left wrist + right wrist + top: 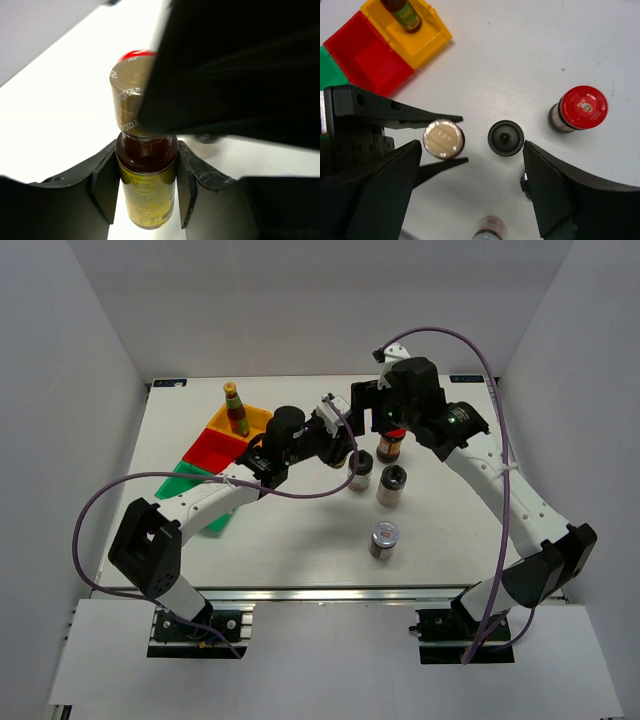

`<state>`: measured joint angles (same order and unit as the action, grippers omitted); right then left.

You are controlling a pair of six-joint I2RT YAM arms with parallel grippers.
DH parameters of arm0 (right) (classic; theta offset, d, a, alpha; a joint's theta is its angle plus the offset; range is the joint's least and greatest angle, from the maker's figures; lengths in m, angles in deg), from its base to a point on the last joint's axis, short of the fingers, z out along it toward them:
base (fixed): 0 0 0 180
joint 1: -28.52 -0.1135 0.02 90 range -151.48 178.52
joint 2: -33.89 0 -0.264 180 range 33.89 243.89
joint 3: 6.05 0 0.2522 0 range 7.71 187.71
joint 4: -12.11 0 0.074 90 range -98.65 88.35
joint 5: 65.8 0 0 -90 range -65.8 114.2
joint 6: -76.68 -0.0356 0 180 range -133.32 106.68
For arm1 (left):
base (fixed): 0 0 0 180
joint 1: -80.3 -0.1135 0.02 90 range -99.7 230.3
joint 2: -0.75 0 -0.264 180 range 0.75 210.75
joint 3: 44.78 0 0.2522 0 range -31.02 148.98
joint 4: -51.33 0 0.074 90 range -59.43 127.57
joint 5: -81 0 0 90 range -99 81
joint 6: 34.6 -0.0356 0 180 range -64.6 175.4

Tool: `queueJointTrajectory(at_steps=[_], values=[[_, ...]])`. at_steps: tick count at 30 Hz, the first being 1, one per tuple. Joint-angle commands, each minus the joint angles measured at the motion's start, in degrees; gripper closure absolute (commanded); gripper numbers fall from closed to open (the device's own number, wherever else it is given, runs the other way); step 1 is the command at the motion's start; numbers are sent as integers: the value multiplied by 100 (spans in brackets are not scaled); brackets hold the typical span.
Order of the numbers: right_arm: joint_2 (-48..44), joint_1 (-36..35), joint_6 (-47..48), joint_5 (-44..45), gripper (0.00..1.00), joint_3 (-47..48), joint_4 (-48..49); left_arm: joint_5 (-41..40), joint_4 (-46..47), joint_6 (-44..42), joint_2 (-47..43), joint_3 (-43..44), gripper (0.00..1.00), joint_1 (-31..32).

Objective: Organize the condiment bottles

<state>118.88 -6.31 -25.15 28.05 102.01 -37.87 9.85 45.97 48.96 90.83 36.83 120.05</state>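
The yellow tray with another bottle lies left of my left gripper in the top view, so next my left gripper should swing over the tray's free bottom, lower and release.
My left gripper is shut on a slim gold-capped sauce bottle with a yellow label, held up off the table. The right wrist view shows its cap between the left fingers. My right gripper is open wide and empty, hovering above a black-capped shaker. In the top view the left gripper and right gripper are close together mid-table. A red-capped jar, two black-capped shakers and a silver-lidded jar stand nearby. Another slim bottle stands in the yellow tray.
A red tray and a green tray lie in a row with the yellow one, at the table's left. White walls close the table's sides and back. The left arm's purple cable loops over the table's left half.
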Motion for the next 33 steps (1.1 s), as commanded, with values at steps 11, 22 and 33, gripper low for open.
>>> queueJointTrajectory(at_steps=[11, 22, 33], values=[[-176, 344, 111, 1995, 11, 739, 142, -3193, 996, 582, -334, -563, 83, -774], [-774, 1021, 59, 1618, 11, -545, 995, -2677, 2999, 371, 527, -853, 79, -2164], [-536, 1154, 313, 1478, 11, -667, 1205, -2421, 3729, 389, 1247, -835, 77, -2524]])
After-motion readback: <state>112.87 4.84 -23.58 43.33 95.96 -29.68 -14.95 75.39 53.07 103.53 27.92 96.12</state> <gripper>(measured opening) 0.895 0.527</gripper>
